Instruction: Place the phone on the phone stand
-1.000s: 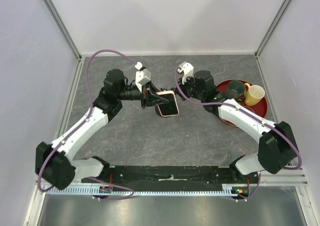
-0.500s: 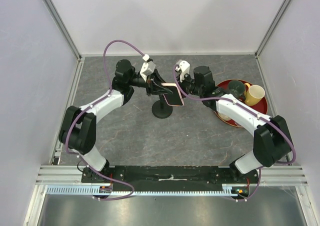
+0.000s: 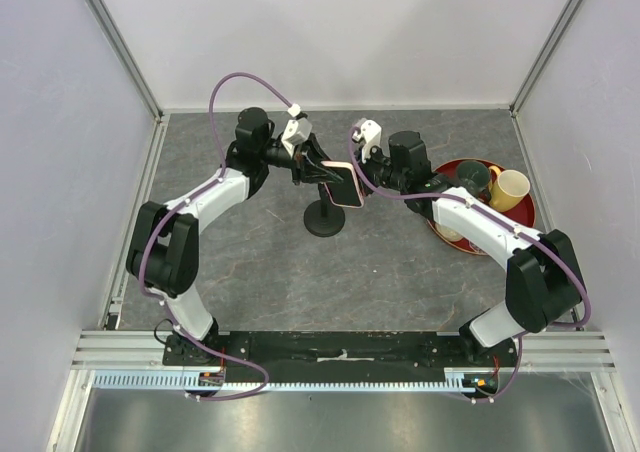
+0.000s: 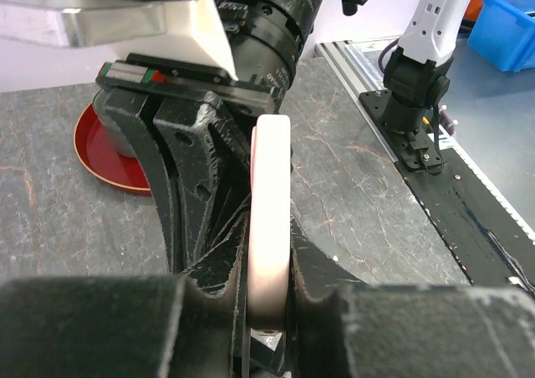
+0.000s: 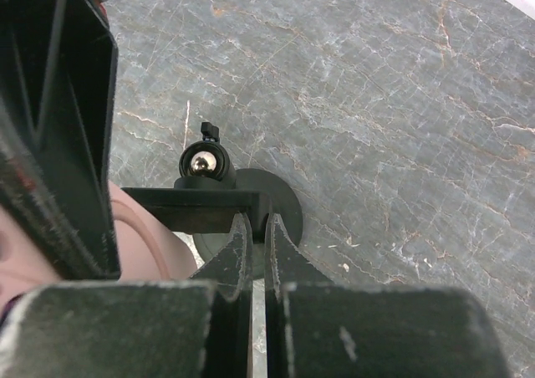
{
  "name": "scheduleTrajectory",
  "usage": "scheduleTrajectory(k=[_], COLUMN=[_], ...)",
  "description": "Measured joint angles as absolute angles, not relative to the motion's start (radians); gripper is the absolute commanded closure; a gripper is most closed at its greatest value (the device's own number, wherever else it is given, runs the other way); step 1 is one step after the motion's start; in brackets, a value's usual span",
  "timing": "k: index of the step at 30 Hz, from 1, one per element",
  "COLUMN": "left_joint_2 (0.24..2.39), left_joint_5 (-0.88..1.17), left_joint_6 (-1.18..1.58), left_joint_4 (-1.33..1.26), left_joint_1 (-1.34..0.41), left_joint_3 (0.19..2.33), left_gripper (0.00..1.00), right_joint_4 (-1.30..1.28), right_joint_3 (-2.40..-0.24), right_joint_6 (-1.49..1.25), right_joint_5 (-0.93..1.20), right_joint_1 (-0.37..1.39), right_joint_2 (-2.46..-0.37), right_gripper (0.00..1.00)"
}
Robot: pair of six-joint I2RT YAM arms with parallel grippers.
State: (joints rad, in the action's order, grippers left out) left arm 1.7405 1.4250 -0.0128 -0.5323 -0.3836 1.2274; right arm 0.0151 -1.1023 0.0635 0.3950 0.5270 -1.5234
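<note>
I need to turn my left gripper next so the phone comes upright, lower it onto the black cradle bar [image 5: 192,208] and then release it. The bar is below my gripper.
The phone [image 3: 342,185], pink-cased, hangs tilted above the phone stand [image 3: 324,220], with my left gripper [image 3: 322,174] shut on it from the left. In the left wrist view the phone [image 4: 270,219] is edge-on, pinched between both fingers of that gripper [image 4: 269,304]. My right gripper [image 3: 368,179] is shut just right of the phone. In the right wrist view its shut tips [image 5: 258,221] meet the right end of the stand's black cradle bar [image 5: 192,208], above the disc base [image 5: 284,202]. A pink corner of the phone [image 5: 146,248] shows at lower left.
A red tray [image 3: 522,215] at the right holds a dark green cup [image 3: 472,178] and a yellow cup [image 3: 508,188]. Its red rim [image 4: 104,156] also shows behind the grippers. White walls close in the back and sides of the grey table.
The left arm has folded back and inward, away from the far left, carrying the phone down and back from in front of the stand to just over its top. The right gripper has barely moved.
</note>
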Motion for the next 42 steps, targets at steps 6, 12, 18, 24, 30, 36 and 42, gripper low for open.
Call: scheduleTrajectory(k=[6,12,18,24,30,36,42], left_joint_2=[1.747,1.689,1.523,1.435,1.428,1.501,1.537], left_joint_5=[1.411,1.312,0.997,0.51,0.286,0.09,-0.004], left_joint_6=[-0.076,-0.169,-0.187,-0.13,-0.062,-0.016,-0.012], left_joint_4=[-0.43,-0.29,-0.174,-0.119,-0.16,-0.292,-0.399], left_joint_1=[-0.372,-0.376,-0.434,-0.561,-0.646,-0.654,-0.59], left_joint_3=[1.245,1.214,1.097,1.051,1.026,1.039,1.02], left_gripper=[0.98,0.98,0.98,0.98,0.98,0.98,0.98], right_joint_4=[0.021,0.122,0.321,0.457,0.497,0.475,0.347], right_joint_3=[-1.102,-1.035,-0.846,-0.741,-0.74,-0.756,-0.764], right_joint_6=[0.067,0.031,-0.025,-0.106,-0.19,-0.336,-0.48], right_joint_5=[0.395,0.336,0.015,-0.477,-0.719,-0.749,-0.617], right_joint_1=[0.527,0.544,0.662,0.837,0.915,1.034,1.117], right_joint_2=[-1.524,-1.503,-1.393,-1.361,-1.393,-1.406,-1.349], right_gripper=[1.0,1.0,1.0,1.0,1.0,1.0,0.65])
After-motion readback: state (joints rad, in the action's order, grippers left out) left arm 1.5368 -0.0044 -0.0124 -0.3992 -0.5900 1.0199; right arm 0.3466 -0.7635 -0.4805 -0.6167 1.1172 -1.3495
